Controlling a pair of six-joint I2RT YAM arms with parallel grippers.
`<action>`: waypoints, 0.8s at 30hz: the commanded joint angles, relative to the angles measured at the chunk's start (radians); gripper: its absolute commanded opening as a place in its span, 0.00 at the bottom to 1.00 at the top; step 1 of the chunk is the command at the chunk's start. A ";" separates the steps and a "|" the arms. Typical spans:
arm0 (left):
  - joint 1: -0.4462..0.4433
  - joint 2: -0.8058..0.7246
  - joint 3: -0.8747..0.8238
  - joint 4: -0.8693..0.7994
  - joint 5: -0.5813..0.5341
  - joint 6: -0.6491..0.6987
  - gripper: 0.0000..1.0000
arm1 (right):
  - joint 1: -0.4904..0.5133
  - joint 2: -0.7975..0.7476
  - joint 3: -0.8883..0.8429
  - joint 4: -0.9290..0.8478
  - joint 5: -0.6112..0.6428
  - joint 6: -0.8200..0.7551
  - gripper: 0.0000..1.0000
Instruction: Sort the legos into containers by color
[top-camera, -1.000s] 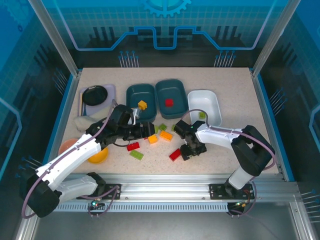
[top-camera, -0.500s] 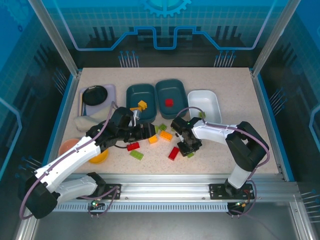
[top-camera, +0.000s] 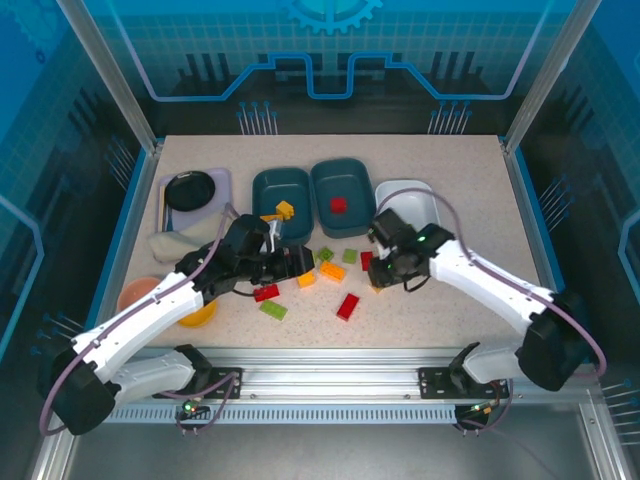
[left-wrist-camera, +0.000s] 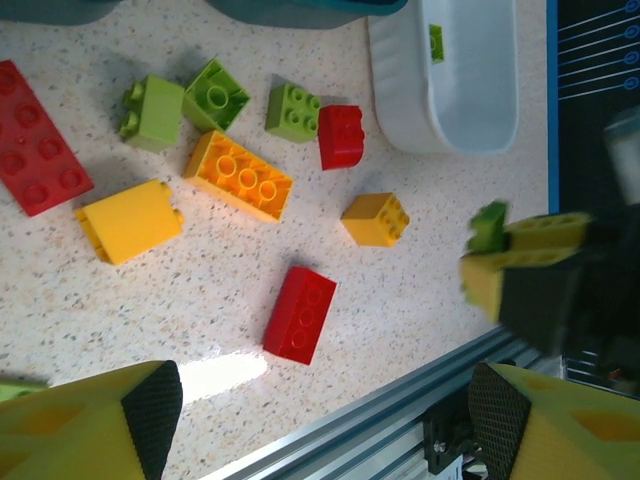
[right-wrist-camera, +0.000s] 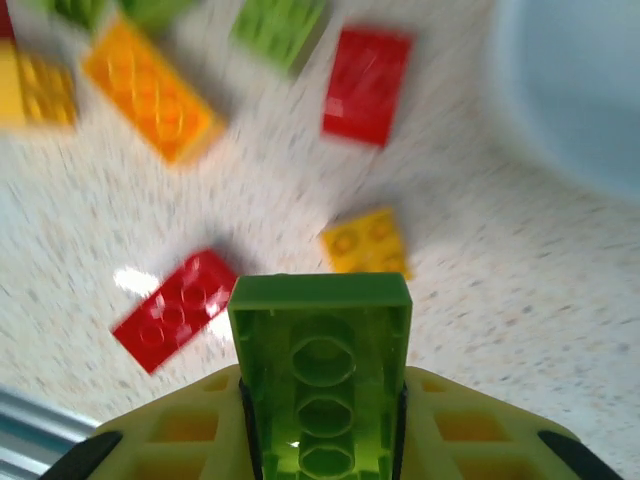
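The light green lego (right-wrist-camera: 322, 370) goes outward with my right gripper over the white container's bottom for release next, as that container stands outward of the gripper.
My right gripper (top-camera: 386, 266) is shut on a light green lego (right-wrist-camera: 322, 370), held above the table just in front of the white container (top-camera: 420, 198). The left gripper (top-camera: 291, 263) hovers open over the loose legos, nothing between its fingers (left-wrist-camera: 150, 410). Below it lie a red brick (left-wrist-camera: 300, 313), a yellow one (left-wrist-camera: 375, 218), an orange one (left-wrist-camera: 238, 182) and several green ones (left-wrist-camera: 293, 108). One teal container (top-camera: 265, 190) holds a yellow brick (top-camera: 285, 210); the other (top-camera: 330, 180) holds a red brick (top-camera: 339, 205). A green piece (left-wrist-camera: 436, 42) lies in the white bin.
A black plate on a grey tray (top-camera: 190, 188) sits at the back left, with a pink bowl (top-camera: 135, 292) and a yellow bowl (top-camera: 197, 312) under the left arm. The aluminium rail (top-camera: 330, 365) runs along the near edge.
The right gripper shut on the green lego, lifted it and swung back and right towards the white bin. The left arm barely moved.
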 joint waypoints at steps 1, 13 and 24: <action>-0.007 0.052 0.084 0.043 0.028 0.014 0.79 | -0.154 0.011 0.060 -0.025 -0.017 -0.033 0.22; -0.007 0.259 0.263 0.031 0.017 0.021 0.79 | -0.429 0.599 0.528 0.017 0.026 -0.138 0.27; 0.055 0.226 0.248 -0.376 -0.212 -0.125 0.75 | -0.437 0.861 0.817 -0.085 0.020 -0.166 0.51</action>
